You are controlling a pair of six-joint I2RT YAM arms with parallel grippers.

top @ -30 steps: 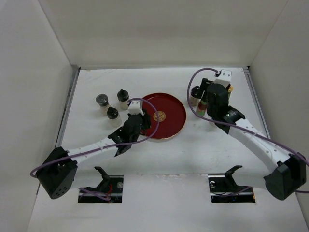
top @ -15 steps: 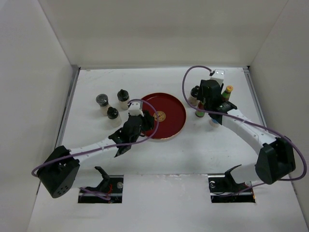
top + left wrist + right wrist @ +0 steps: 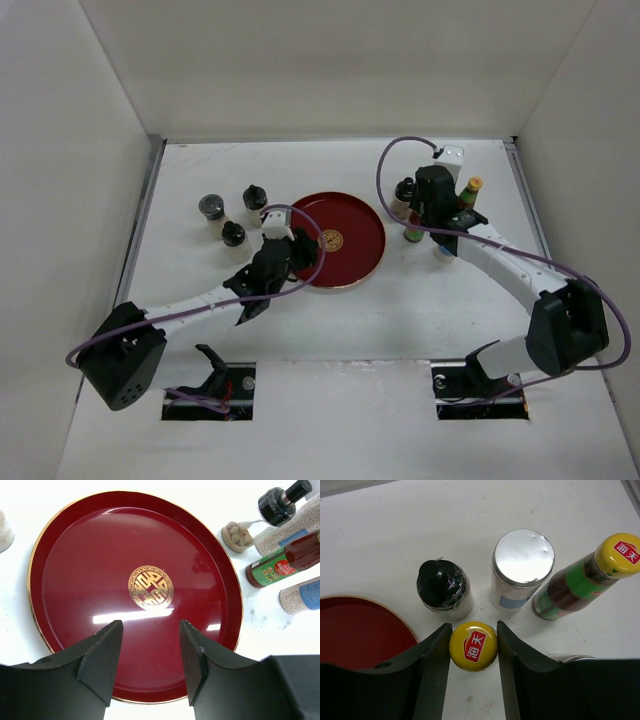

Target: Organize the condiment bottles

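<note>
The dark bottle with the yellow-orange cap goes up and left in the top view next. My right gripper lowers and releases it on the tray's far part [image 3: 330,209], since that's empty.
My right gripper [image 3: 473,647] is shut on the yellow-orange cap of a dark bottle [image 3: 473,645], which stands upright on the table beside the red tray [image 3: 355,630]. In the top view this gripper [image 3: 427,194] sits over the right cluster. Around it stand a black-topped jar [image 3: 444,587], a silver-lidded blue-banded shaker [image 3: 522,565] and a second orange-capped dark bottle [image 3: 580,577]. My left gripper [image 3: 150,630] is open and empty over the tray's near rim [image 3: 150,700]. Three black-lidded jars [image 3: 233,235] stand left of the tray.
The round red tray [image 3: 350,270] with its gold emblem lies mid-table and holds nothing. The left wrist view shows the right cluster beyond the tray's right rim, including a blue-banded shaker [image 3: 305,595]. White walls close in the table on three sides.
My right arm swung in and its gripper came down over the right cluster, jaws now around the orange-capped bottle. My left gripper has barely moved.
</note>
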